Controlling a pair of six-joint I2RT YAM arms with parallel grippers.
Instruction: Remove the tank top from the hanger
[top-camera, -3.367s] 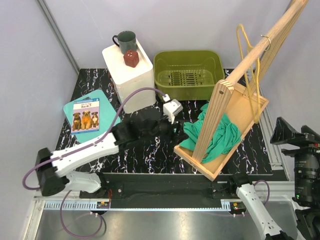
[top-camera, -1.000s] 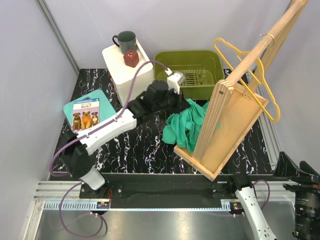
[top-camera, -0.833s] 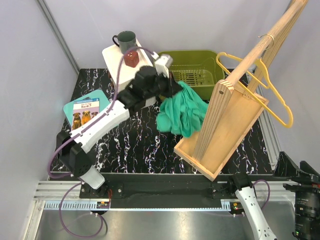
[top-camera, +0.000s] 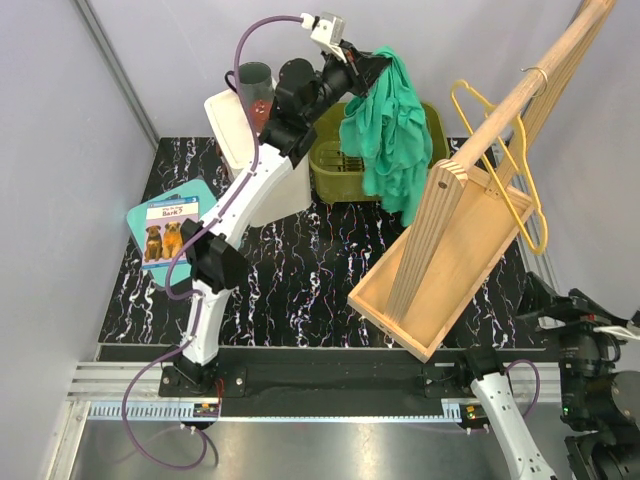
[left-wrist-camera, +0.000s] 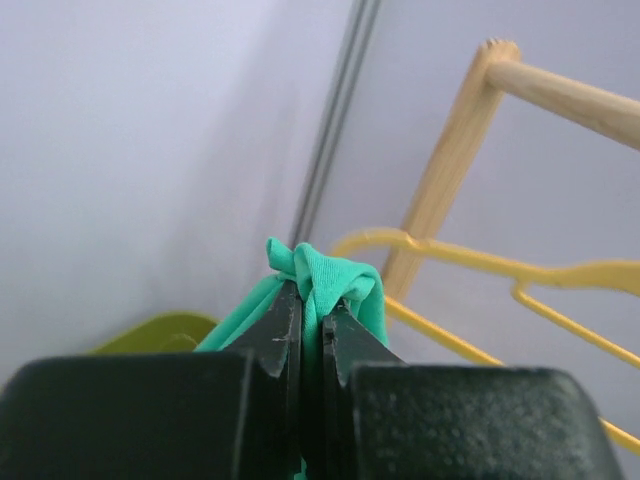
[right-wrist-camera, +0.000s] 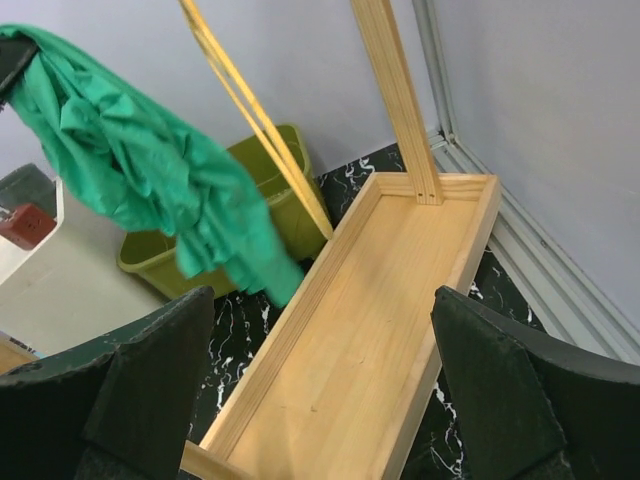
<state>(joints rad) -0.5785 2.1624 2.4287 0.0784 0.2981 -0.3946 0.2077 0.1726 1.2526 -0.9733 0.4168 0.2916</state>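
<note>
My left gripper holds the tank top clear of the hanger (top-camera: 503, 150), so next it will move down into the olive basket (top-camera: 334, 150) below and release the fold there.
The teal-green tank top (top-camera: 392, 125) hangs bunched in the air above the olive basket, clear of the hanger. My left gripper (top-camera: 372, 62) is raised high at the back and shut on a fold of the tank top (left-wrist-camera: 325, 272). The bare yellow hanger (top-camera: 503, 150) hangs by its hook from the slanted wooden rod, to the right of the cloth, and its yellow hanger frame (left-wrist-camera: 480, 262) shows just behind the pinched fabric. My right gripper (right-wrist-camera: 322, 300) stands wide open and raised high at the front right of the wooden tray, holding nothing. From there the tank top (right-wrist-camera: 130, 165) hangs at the upper left.
The wooden rack's tray (top-camera: 480, 240) sits at the right, with its rod (top-camera: 520, 95) slanting up. An olive basket (top-camera: 328, 165) stands at the back under the cloth. A white box (top-camera: 262, 175) carries a mug (top-camera: 252, 78). A picture book (top-camera: 170, 228) lies at the left.
My left arm has swung up and back from table height, carrying the tank top out of the tray to high above the basket. The bare hanger has swung on the rod.
</note>
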